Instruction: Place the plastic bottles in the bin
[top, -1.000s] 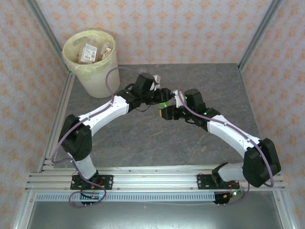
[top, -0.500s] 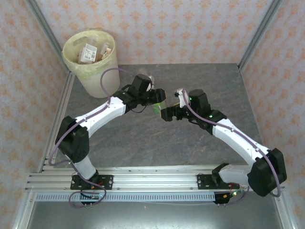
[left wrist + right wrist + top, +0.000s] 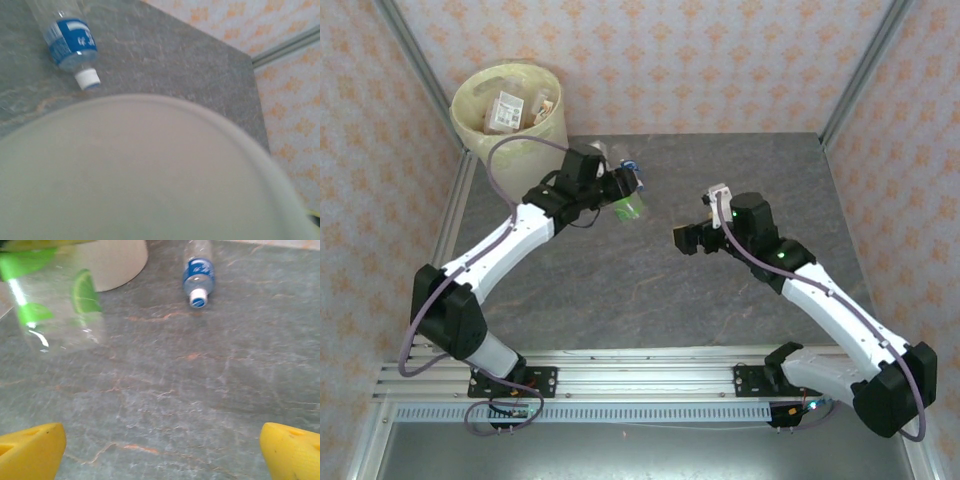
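Next, my left gripper lifts, swings outward over the bin's opening (image 3: 508, 98) and lets go of the clear bottle where other bottles already rest.
My left gripper (image 3: 620, 198) is shut on a clear bottle with a green label (image 3: 631, 208), held above the table to the right of the bin (image 3: 525, 165). In the left wrist view that bottle (image 3: 140, 175) is a pale blur hiding the fingers. The right wrist view has it hanging at the upper left (image 3: 55, 300). A blue-labelled bottle (image 3: 630, 168) (image 3: 72, 42) (image 3: 198, 275) with a white cap lies on the table behind it. My right gripper (image 3: 685, 238) (image 3: 160, 455) is open over bare table, its yellow fingertips (image 3: 30, 450) wide apart.
The cream bin stands at the back left corner with some plastic packaging (image 3: 508, 108) inside; its base (image 3: 117, 260) is in the right wrist view. Metal frame posts (image 3: 425, 75) and patterned walls close in the grey stone table (image 3: 650, 300).
My right gripper opened, released the green-labelled bottle and drew back to the right. My left gripper carried that bottle to the left and back, closer to the bin.
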